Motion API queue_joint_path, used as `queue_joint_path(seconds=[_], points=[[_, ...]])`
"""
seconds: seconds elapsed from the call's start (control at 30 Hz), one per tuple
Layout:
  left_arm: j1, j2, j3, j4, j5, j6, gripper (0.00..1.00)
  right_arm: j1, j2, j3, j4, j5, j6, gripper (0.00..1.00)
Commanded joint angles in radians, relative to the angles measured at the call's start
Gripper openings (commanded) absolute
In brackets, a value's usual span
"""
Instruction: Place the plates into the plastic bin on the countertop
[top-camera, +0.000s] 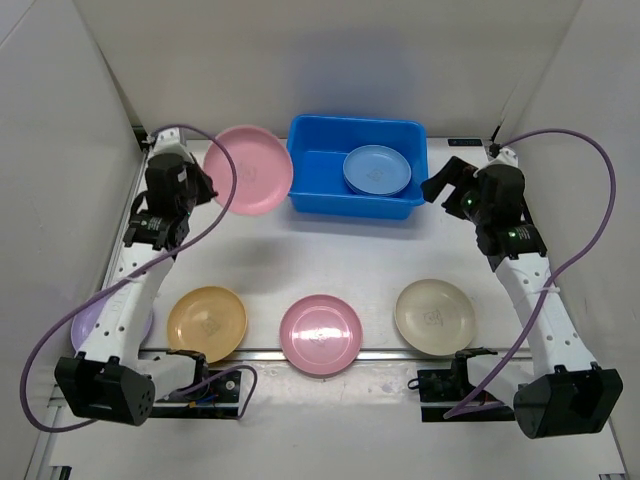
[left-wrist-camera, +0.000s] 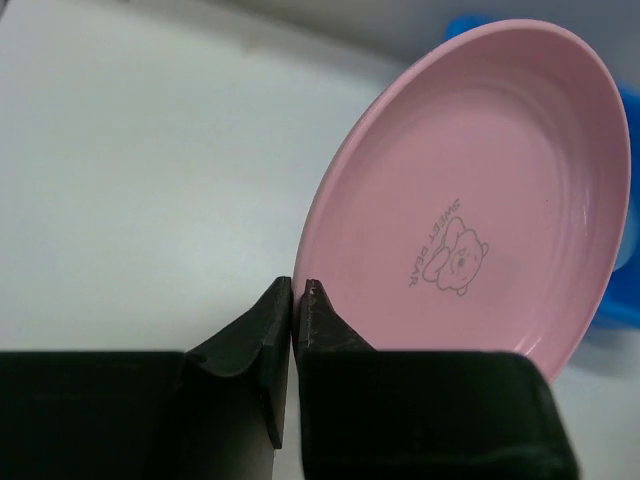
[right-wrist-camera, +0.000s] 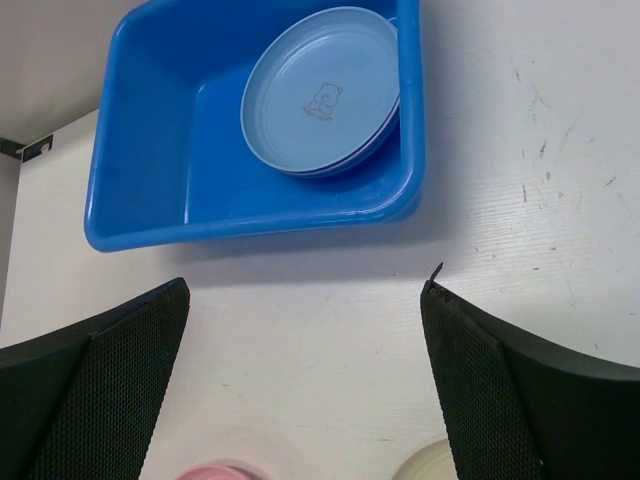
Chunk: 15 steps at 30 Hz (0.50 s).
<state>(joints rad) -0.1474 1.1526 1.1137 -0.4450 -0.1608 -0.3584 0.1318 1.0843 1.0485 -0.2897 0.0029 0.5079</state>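
Observation:
My left gripper carries the pink plate across the bin's side between it and the light blue plates next, then lowers it over those plates.
My left gripper (top-camera: 207, 187) is shut on the rim of a pink plate (top-camera: 250, 168) and holds it tilted in the air just left of the blue plastic bin (top-camera: 309, 190). In the left wrist view the plate (left-wrist-camera: 470, 190) stands on edge, its rim pinched between my fingers (left-wrist-camera: 297, 300). The bin (right-wrist-camera: 160, 130) holds light blue plates (top-camera: 376, 169), also in the right wrist view (right-wrist-camera: 320, 90). My right gripper (top-camera: 437, 185) is open and empty beside the bin's right end. An orange-yellow plate (top-camera: 206, 322), a pink plate (top-camera: 320, 335) and a cream plate (top-camera: 435, 315) lie on the white countertop (top-camera: 330, 260).
A lilac plate (top-camera: 84, 325) lies at the near left, mostly hidden under my left arm. White walls enclose the left, back and right. A metal rail (top-camera: 380, 353) runs along the near edge, with the arm bases in front of it.

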Motion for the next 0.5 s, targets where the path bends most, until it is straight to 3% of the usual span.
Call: queue_joint_path(seconds=[0.0, 0.1, 0.27, 0.47], points=[[-0.006, 0.025, 0.110, 0.090, 0.070, 0.038, 0.10, 0.005, -0.032, -0.002, -0.003, 0.046, 0.007, 0.99], [-0.026, 0.136, 0.197, 0.169, 0.197, 0.035, 0.10, -0.003, -0.053, -0.008, -0.017, 0.065, 0.014, 0.99], [-0.109, 0.414, 0.378, 0.230, 0.202, 0.039, 0.10, -0.004, -0.090, -0.013, -0.054, 0.120, 0.020, 0.99], [-0.205, 0.761, 0.751, 0.206, 0.222, 0.001, 0.10, -0.003, -0.145, -0.042, -0.121, 0.218, 0.038, 0.99]])
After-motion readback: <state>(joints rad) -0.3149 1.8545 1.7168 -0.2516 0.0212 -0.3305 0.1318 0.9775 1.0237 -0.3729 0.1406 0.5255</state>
